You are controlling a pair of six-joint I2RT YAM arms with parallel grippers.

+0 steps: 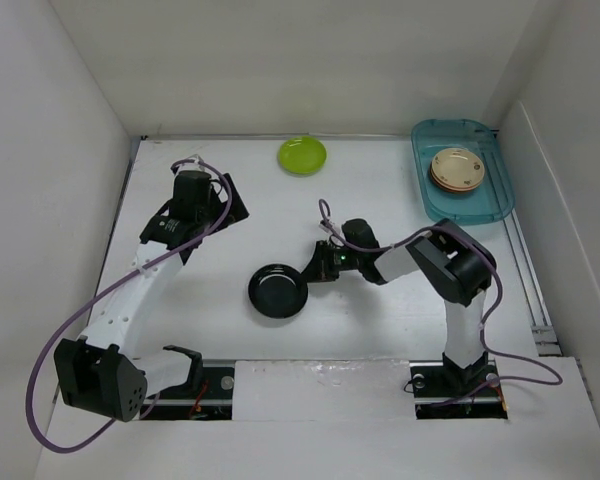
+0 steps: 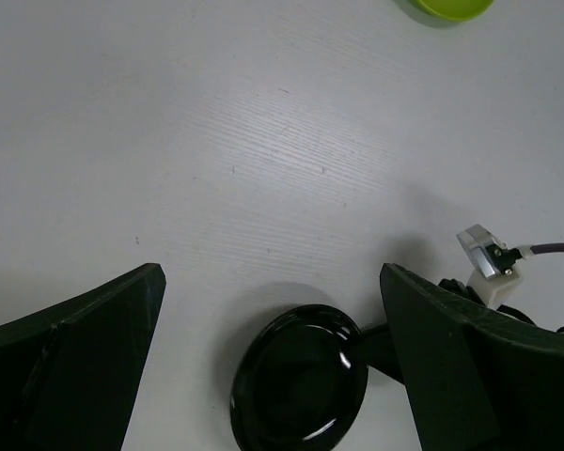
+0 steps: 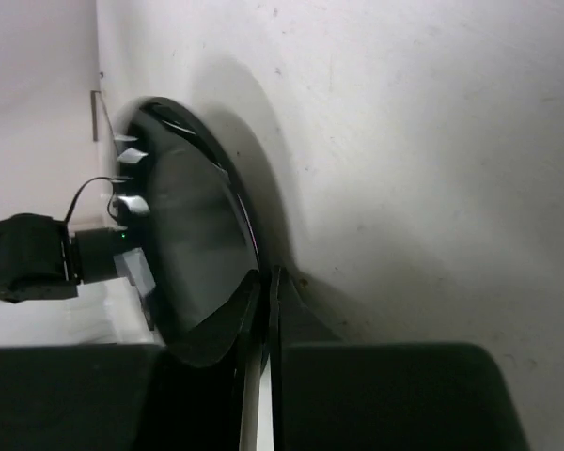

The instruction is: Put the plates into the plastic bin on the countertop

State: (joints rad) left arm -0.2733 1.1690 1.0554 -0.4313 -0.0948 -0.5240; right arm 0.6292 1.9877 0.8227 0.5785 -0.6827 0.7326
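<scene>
The cream plate (image 1: 458,166) is outward and to my right gripper's right in the top view. My right gripper should next lift, carry the black plate (image 1: 277,291) onto it and let go.
A black plate (image 1: 277,291) is held just above the white countertop (image 1: 380,200) at the middle. My right gripper (image 1: 315,266) is shut on its right rim; in the right wrist view the thin rim (image 3: 249,249) sits pinched between the fingers. The plate also shows in the left wrist view (image 2: 299,378). A lime green plate (image 1: 302,154) lies at the back centre, also in the left wrist view (image 2: 451,7). The teal plastic bin (image 1: 490,200) at the back right holds a stack with a cream plate (image 1: 458,166) on top of an orange one. My left gripper (image 1: 212,205) is open and empty at the left.
White walls close in the countertop on the left, back and right. A metal rail (image 1: 535,290) runs along the right edge. The right arm's cable (image 1: 400,245) loops above its wrist.
</scene>
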